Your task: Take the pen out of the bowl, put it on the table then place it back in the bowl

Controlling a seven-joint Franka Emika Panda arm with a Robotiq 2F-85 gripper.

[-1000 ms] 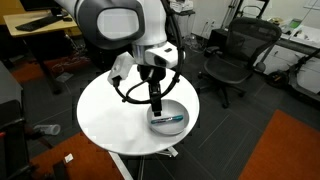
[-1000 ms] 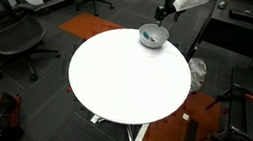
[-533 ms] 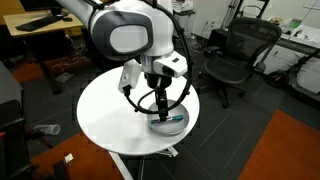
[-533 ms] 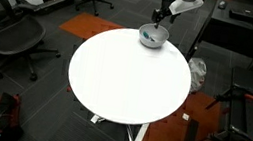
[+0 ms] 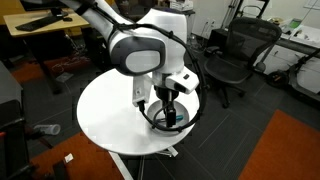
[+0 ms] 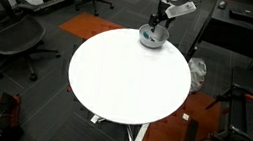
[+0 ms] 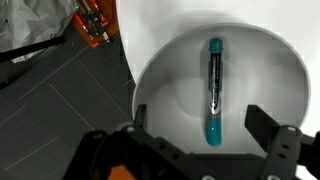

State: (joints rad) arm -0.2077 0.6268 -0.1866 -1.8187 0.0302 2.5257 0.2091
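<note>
My open gripper is above the pen [image 7: 213,124], so next it needs to lower into the bowl [image 7: 165,85] and bring its fingers down on both sides of the pen's middle.
The teal-blue pen [image 7: 213,92] lies inside the silver-grey bowl [image 7: 165,85], lengthwise in the wrist view. My gripper [image 7: 205,135] is open and hangs just over the bowl, its fingers on either side of the pen's near end, not touching it. In an exterior view the gripper [image 5: 168,112] points down above the bowl [image 5: 180,125] at the edge of the round white table [image 5: 110,115]. From the opposite side the bowl [image 6: 150,39] sits at the far rim of the table [image 6: 126,76] with the gripper [image 6: 153,26] above it. The pen is visible in both exterior views.
Black office chairs [image 5: 232,55] stand behind the table and another chair [image 6: 15,39] beside it. A wooden desk [image 5: 40,25] is at the back. Orange carpet [image 5: 285,150] lies past the table. Dark floor and an orange object [image 7: 92,22] show beyond the table's edge.
The arm has lowered and moved toward the bowl, bringing the open gripper above the pen's end. The pen and bowl have not moved.
</note>
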